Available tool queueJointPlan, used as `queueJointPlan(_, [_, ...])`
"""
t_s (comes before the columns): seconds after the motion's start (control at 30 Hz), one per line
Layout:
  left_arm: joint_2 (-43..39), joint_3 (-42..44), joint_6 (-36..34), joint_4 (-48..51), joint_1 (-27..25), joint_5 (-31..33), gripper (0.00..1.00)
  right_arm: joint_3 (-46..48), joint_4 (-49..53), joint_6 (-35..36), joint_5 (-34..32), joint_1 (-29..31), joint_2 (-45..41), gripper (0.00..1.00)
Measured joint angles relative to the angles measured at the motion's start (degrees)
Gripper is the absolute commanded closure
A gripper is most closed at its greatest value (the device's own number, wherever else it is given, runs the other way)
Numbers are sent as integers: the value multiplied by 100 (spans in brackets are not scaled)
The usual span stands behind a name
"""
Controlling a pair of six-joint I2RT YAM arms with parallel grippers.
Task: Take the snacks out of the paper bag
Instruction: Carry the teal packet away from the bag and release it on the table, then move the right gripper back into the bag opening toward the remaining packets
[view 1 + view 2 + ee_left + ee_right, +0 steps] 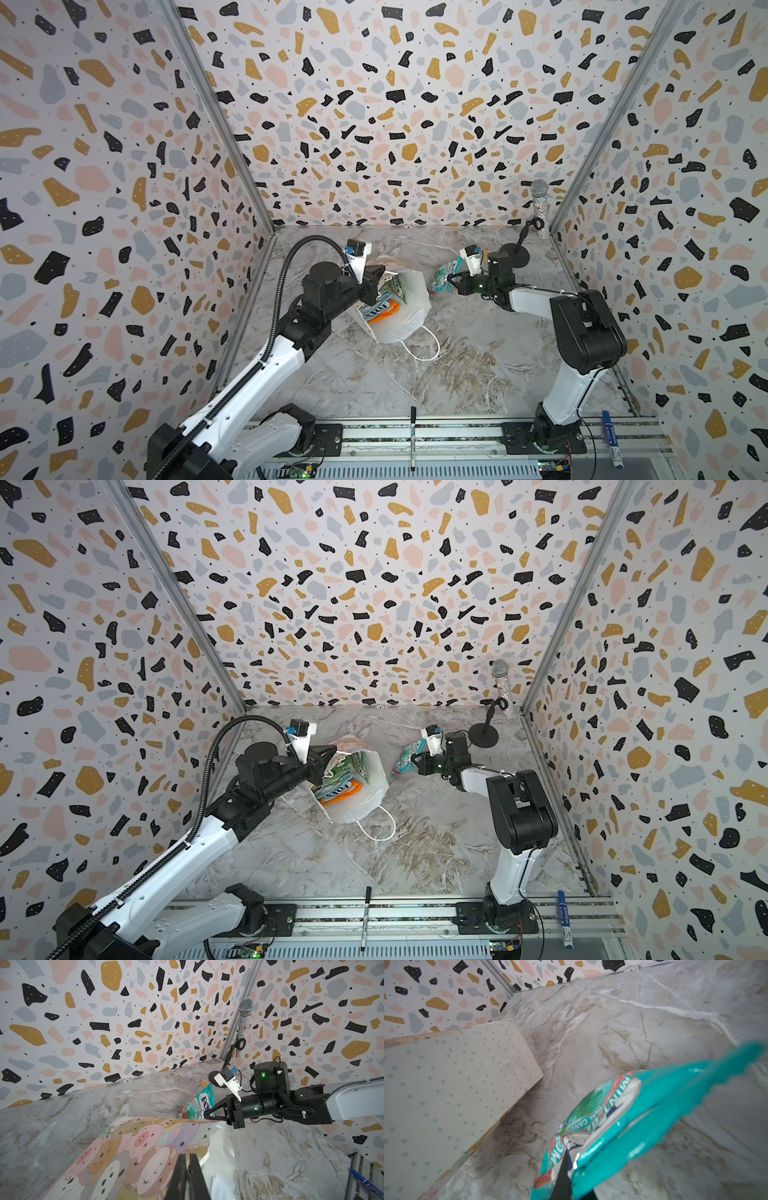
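Observation:
The teal-red packet [444, 276] needs to go down next onto the clear patch beside the bag's dotted side, where my right gripper should release it. The tabletop below the gripper is bare.
The white paper bag [405, 309] [365, 789] leans open near the table's middle, its cartoon-animal face [135, 1147] turned to the left wrist view and a dotted side [446, 1084] to the right wrist view. Snacks show in its mouth: an orange packet [380, 312] [338, 793] and a green one [388, 286]. My left gripper [379, 275] [330, 754] [188, 1159] is shut on the bag's rim. To the bag's right, my right gripper [453, 280] [415, 760] [206, 1114] [571, 1163] is shut on a teal-red packet [444, 276] [408, 756] [199, 1103] [643, 1109], held above the table.
A glittery microphone [539, 203] [500, 683] [245, 1022] on a black stand fills the back right corner. On the front rail lie a black pen [413, 440] and a blue marker [611, 440]. Patterned walls close three sides. The bag's cord handle [424, 345] trails forward.

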State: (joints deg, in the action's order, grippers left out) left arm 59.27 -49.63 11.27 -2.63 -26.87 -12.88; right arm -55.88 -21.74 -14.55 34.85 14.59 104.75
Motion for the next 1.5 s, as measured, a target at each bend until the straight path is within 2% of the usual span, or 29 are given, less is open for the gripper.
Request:
queueJointPlan(0.17, [0, 0, -2, 2, 0, 0, 100, 0, -52, 28, -68, -219, 164, 99])
queueJointPlan(0.37, [0, 0, -4, 2, -26, 0, 100, -2, 120, 118, -280, -278, 420, 87])
queueJointPlan(0.63, [0, 0, -7, 4, -31, 0, 100, -11, 282, 238, -610, -313, 420, 58])
queueJointPlan(0.8, [0, 0, -7, 4, -52, 2, 100, 85, 363, 271, -852, -323, 273, 47])
queueJointPlan(0.93, [0, 0, -9, 4, -61, 2, 100, 345, 400, 304, -1054, -323, -173, 42])
queueJointPlan(1.27, [0, 0, -9, 4, -74, 15, 100, 1224, 444, 367, -1154, -284, -2006, 42])
queueJointPlan(1.5, [0, 0, -9, 4, -94, 15, 100, 1449, 638, 514, -1051, 350, -3381, 41])
